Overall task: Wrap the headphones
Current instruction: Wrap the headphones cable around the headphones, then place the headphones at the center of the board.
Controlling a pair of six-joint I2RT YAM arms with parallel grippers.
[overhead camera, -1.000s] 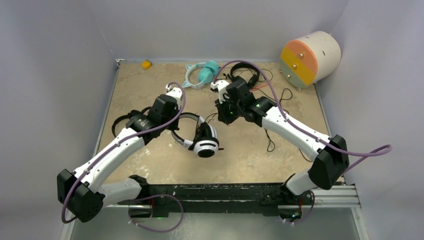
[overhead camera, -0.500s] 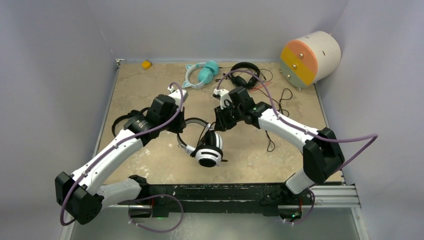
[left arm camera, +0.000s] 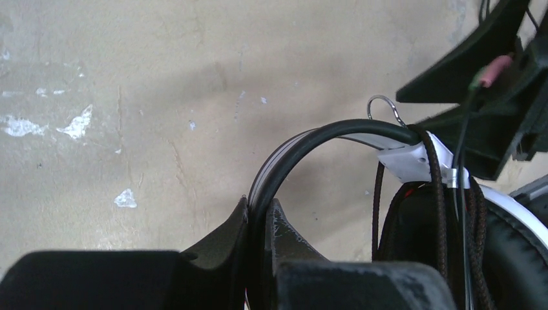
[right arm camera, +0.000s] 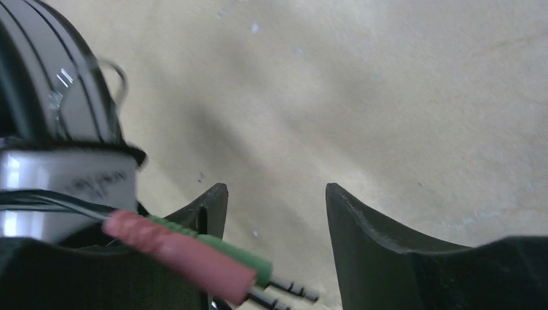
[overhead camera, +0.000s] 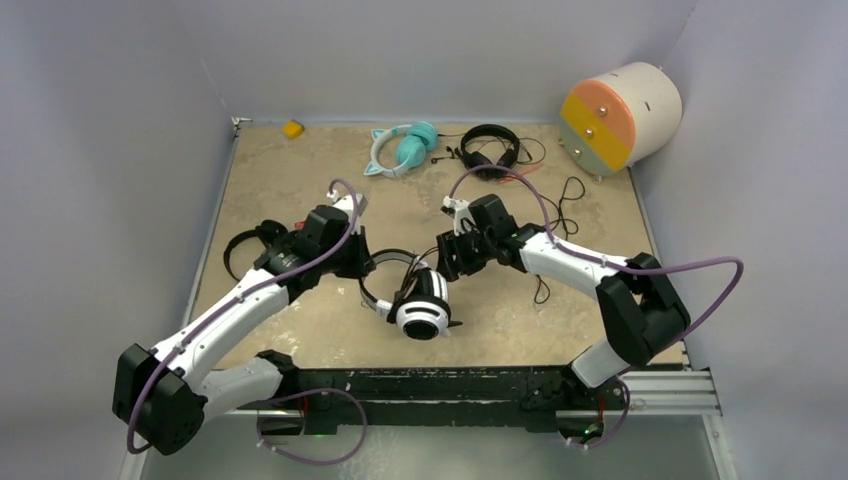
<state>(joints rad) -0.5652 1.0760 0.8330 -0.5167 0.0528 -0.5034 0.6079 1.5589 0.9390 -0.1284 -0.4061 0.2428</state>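
Observation:
The cable is wound, so next I should move my left gripper left in the top view toward the black headset and release the white-and-black headphones' headband.
The white-and-black headphones are held up above mid-table with their dark cable wound round the band near the earcup. My left gripper is shut on their black headband, which runs between its fingertips. My right gripper hangs just right of the band, open. The cable's pink and green plugs lie loose against its left finger, not pinched. Teal cat-ear headphones and black headphones rest at the back. Another black headset lies partly under my left arm.
A cream, orange and yellow cylinder lies off the back right corner. A small yellow object sits at the back left. Loose black cable trails over the right of the table behind my right arm.
My right gripper has opened and let go of the plug end of the cable. Both arms have come toward the near edge, the left one bringing the white-and-black headphones with it.

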